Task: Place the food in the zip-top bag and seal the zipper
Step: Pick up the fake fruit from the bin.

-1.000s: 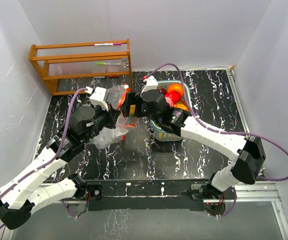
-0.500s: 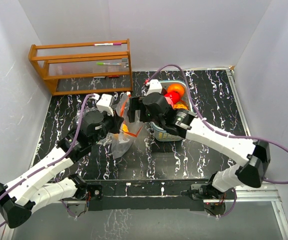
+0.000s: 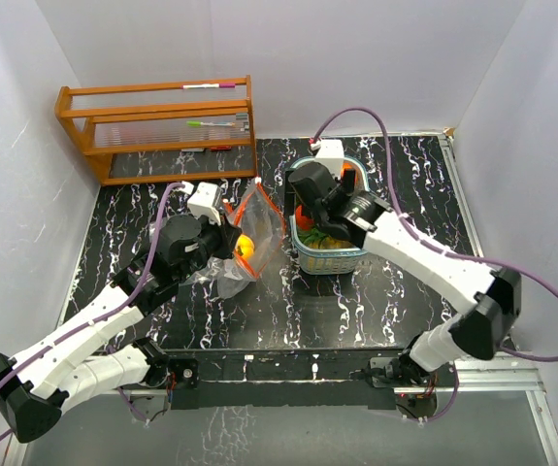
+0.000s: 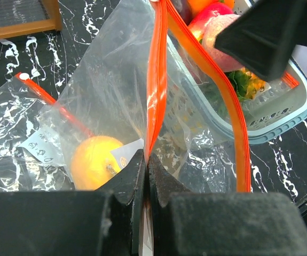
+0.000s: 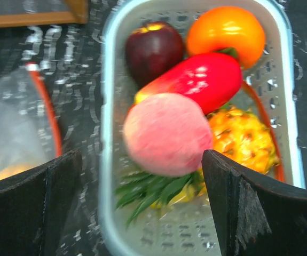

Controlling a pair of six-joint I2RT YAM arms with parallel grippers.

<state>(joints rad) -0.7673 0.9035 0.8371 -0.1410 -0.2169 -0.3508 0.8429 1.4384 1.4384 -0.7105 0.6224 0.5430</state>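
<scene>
Next, my right gripper moves down into the teal basket (image 5: 108, 133), open fingers passing either side of the pink fruit, because it lies uncovered on top of the others.
My left gripper (image 4: 147, 160) is shut on the orange zipper rim of the clear zip-top bag (image 4: 158, 80) and holds its mouth open; the gripper also shows in the top view (image 3: 222, 236). A yellow-orange fruit (image 4: 93, 161) lies inside the bag (image 3: 255, 233). My right gripper (image 5: 142, 176) is open and empty above the teal basket (image 5: 108, 133), its wide-apart fingers either side of the pink fruit (image 5: 166, 133). The basket also holds a dark purple fruit (image 5: 153, 49), an orange fruit (image 5: 225, 29), a red fruit (image 5: 196, 80) and a pineapple (image 5: 241, 138) with green leaves.
A wooden rack (image 3: 157, 126) with pens stands at the back left. The basket (image 3: 329, 254) sits right of the bag on the black marbled table (image 3: 279, 301). White walls enclose the sides and back.
My right gripper has drawn back from the bag mouth to above the basket. The yellow-orange fruit now lies in the bag. My left gripper has shifted the bag a little rightward.
</scene>
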